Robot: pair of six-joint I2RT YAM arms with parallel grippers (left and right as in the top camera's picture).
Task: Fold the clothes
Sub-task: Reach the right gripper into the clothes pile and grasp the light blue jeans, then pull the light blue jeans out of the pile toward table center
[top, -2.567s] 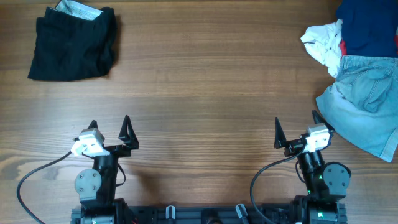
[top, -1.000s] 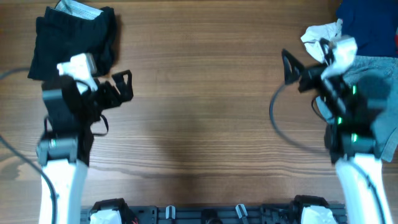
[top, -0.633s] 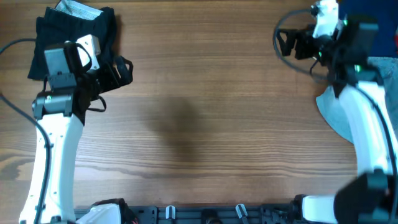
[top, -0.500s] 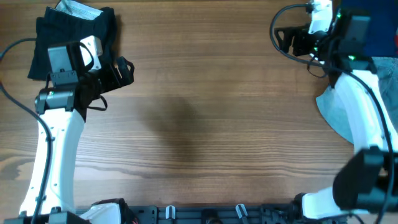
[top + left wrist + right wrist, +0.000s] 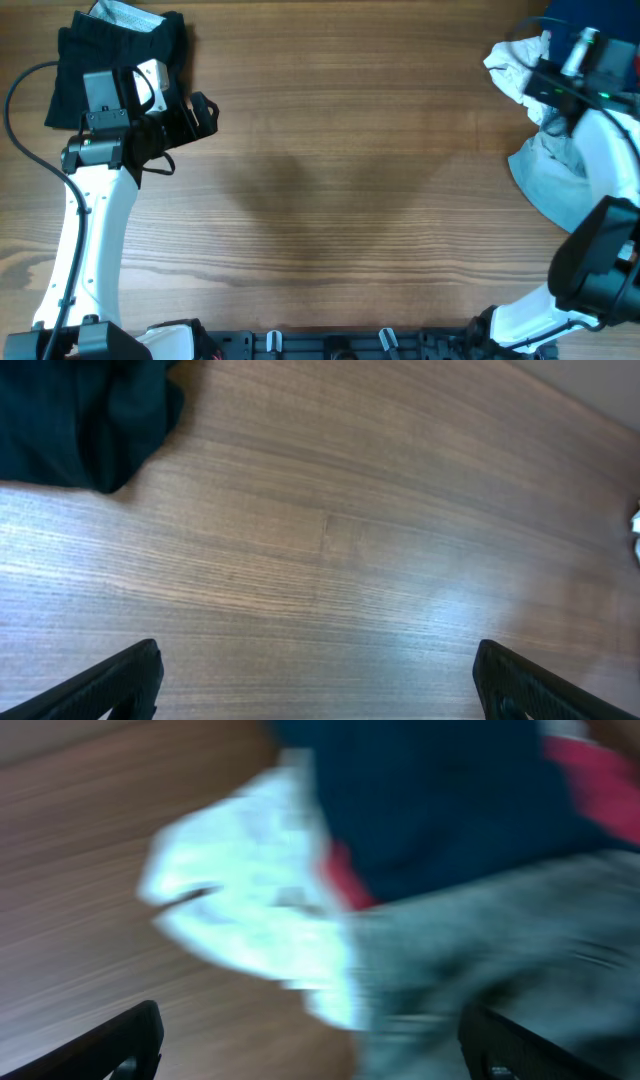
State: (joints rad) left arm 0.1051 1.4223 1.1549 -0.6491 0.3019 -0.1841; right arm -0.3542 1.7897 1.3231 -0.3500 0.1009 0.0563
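Observation:
I will next move my right gripper back and to the right in the overhead view, then lower it onto the denim shorts (image 5: 480,968), because it hangs where they meet the white garment.
The clothes, light blue faded denim shorts (image 5: 556,188), lie crumpled at the table's right edge, partly under my right arm. In the blurred right wrist view the shorts (image 5: 505,965) fill the lower right. My right gripper (image 5: 541,90) hangs over the pile where the shorts meet a white garment, and it is open with nothing between its fingers (image 5: 122,1042). Far to the left, my left gripper (image 5: 203,117) hovers open over bare wood next to a black garment. The left wrist view shows the left gripper (image 5: 320,690) holding nothing.
A black garment (image 5: 115,62) lies at the back left, its corner (image 5: 80,415) in the left wrist view. A white garment (image 5: 514,66) and a dark navy one (image 5: 600,18) with red trim (image 5: 345,880) sit behind the shorts. Wooden table (image 5: 330,150).
My right arm has swung right and toward the front, from left of the white garment to over the pile. The left arm has moved back toward the black garment.

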